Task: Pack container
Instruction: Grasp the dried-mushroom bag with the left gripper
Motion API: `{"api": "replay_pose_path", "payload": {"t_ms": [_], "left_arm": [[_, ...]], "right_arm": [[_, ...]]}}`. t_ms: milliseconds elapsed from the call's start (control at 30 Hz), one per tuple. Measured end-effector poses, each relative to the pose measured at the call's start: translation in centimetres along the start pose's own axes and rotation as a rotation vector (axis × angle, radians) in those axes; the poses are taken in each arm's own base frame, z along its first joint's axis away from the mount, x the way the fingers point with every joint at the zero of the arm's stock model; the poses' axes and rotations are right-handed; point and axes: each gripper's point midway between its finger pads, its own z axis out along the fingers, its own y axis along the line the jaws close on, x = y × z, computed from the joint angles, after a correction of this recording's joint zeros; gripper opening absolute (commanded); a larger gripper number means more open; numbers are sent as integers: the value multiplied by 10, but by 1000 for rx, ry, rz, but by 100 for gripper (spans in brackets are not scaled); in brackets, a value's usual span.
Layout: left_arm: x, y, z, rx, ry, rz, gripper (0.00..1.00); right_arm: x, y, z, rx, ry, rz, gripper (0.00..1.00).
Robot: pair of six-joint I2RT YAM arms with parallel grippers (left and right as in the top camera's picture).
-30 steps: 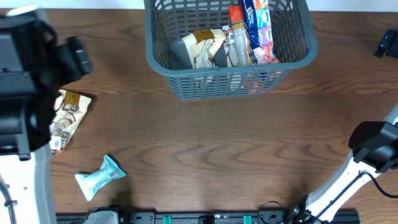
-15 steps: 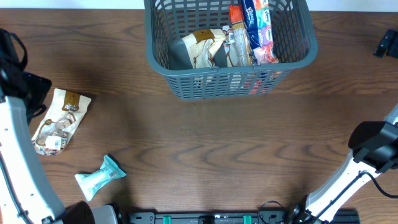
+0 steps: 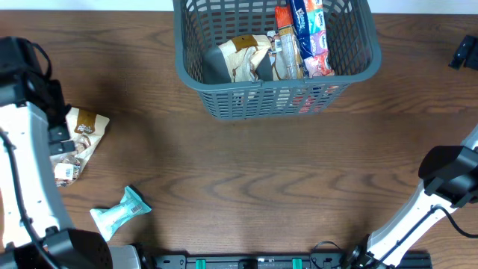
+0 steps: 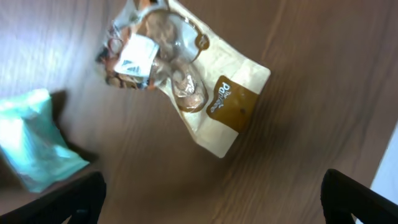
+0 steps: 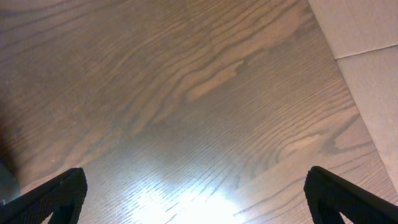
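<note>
The dried mushroom packet is still lying on the tabletop outside the basket, so next I need to lower my left gripper onto the clear middle of the cream and brown dried mushroom packet (image 3: 81,138).
The dark grey-blue basket (image 3: 276,97) stands at the top centre of the table with several snack packets inside. A cream and brown snack packet (image 3: 81,138) lies at the left, and it also shows in the left wrist view (image 4: 186,81). A teal packet (image 3: 119,213) lies nearer the front, and it sits at the left edge of the left wrist view (image 4: 34,146). My left gripper (image 4: 211,199) is open and empty, hovering above the cream packet. My right gripper (image 5: 199,193) is open and empty over bare wood at the far right.
The right gripper's black fingers (image 3: 464,52) show at the table's far right edge. The right arm (image 3: 448,179) is folded at the lower right. The table's pale edge (image 5: 367,43) shows in the right wrist view.
The left arm has swung down over the cream packet at the left and is still moving. The packets, the basket and the right arm have not moved.
</note>
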Motion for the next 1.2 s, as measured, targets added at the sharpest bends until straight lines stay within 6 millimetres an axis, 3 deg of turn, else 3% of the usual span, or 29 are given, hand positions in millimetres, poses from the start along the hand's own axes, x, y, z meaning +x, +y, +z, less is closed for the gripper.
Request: {"api": "replay_pose_path", "payload": {"t_ms": [167,333,500,733,1033,1200], "left_arm": [[10,22,48,-65,18,-55,99],[4,43,82,-110,13,-120,99],[-5,48,104,-92,1,-177,99],[-2,46,126,-43,-2,-190,99],[10,61,177,-155,13,-165,99],[14,67,193,-192,15,-158,99]], "right_arm": [[0,-1,0,1,0,2,99],[0,-2,0,2,0,3,99],[0,-2,0,2,0,3,99],[0,-2,0,2,0,3,99],[0,-2,0,2,0,3,99],[0,-2,0,2,0,3,99]]}}
